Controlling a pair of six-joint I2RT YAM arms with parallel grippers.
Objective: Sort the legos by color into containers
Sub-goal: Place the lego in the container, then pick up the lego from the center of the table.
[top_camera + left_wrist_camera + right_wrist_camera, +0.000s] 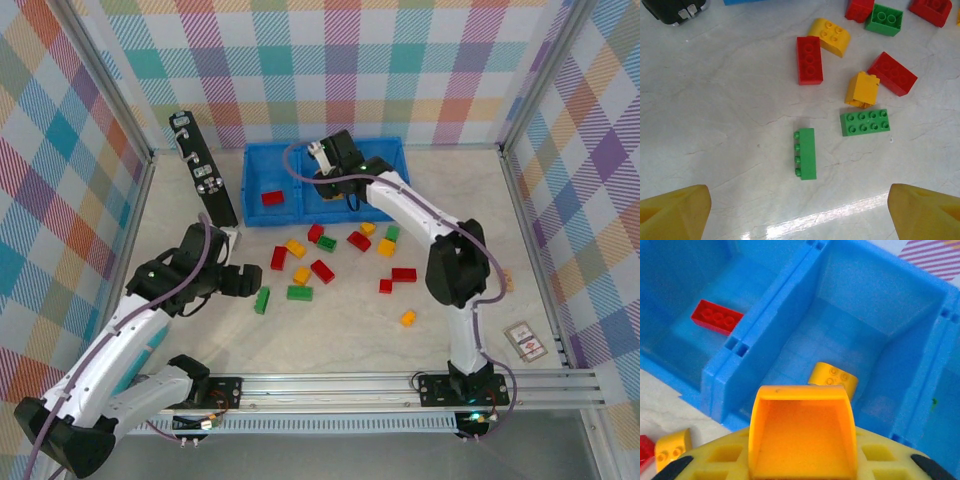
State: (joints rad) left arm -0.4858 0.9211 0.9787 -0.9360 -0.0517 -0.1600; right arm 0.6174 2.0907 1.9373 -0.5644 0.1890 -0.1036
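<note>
My right gripper lowers toward the middle compartment's bottom next and releases the yellow-orange brick there, since that compartment, with another yellow brick, lies below the gripper.
Several red, yellow-orange and green legos lie loose mid-table, such as a red one and a yellow one. My left gripper is open near a narrow green brick lying on its side, ahead of and between its yellow fingertips. My right gripper is shut on a yellow-orange brick over the middle compartment of the blue bin. That compartment holds another yellow brick. A red brick lies in the left one.
A black upright panel stands left of the bin, close to my left arm. A small card lies near the right wall. An aluminium rail runs along the front edge. Checked walls close in three sides.
</note>
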